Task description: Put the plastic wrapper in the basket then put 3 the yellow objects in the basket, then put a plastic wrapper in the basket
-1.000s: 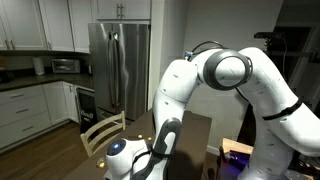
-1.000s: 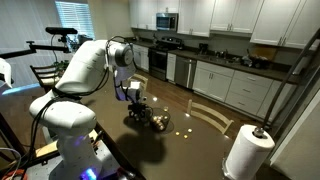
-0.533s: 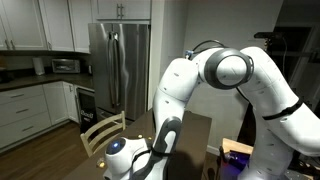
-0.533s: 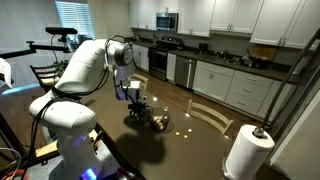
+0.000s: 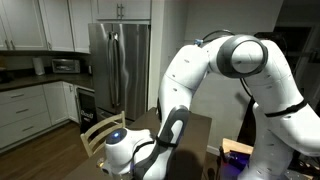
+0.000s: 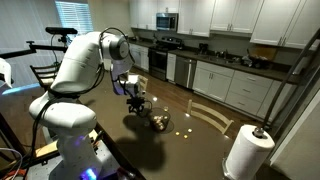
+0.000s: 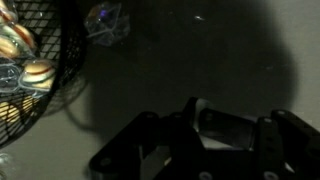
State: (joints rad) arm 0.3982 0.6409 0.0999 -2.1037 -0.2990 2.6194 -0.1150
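Observation:
My gripper should rise past the basket's rim, which stands between the pale glossy piece and the basket's open inside, and release it over that inside.
In the wrist view the dark mesh basket (image 7: 40, 95) is at the left edge, with pale rounded pieces (image 7: 36, 72) inside. A crumpled clear plastic wrapper (image 7: 105, 21) lies on the dark table just beside its rim. My gripper (image 7: 228, 120) is at the bottom, its jaws closed on a pale glossy piece that looks like another plastic wrapper (image 7: 225, 128). In an exterior view my gripper (image 6: 134, 92) hangs above the table, up and left of the basket (image 6: 157, 121). Tiny yellow objects (image 6: 185, 129) lie on the table past the basket.
A paper towel roll (image 6: 245, 151) stands at the table's near corner. A wooden chair (image 5: 103, 133) stands by the table, also seen in an exterior view (image 6: 212, 115). Kitchen counters (image 6: 230, 75) and a fridge (image 5: 120, 65) are behind.
The arm has risen. My gripper has lifted from just above the table beside the basket to a higher position.

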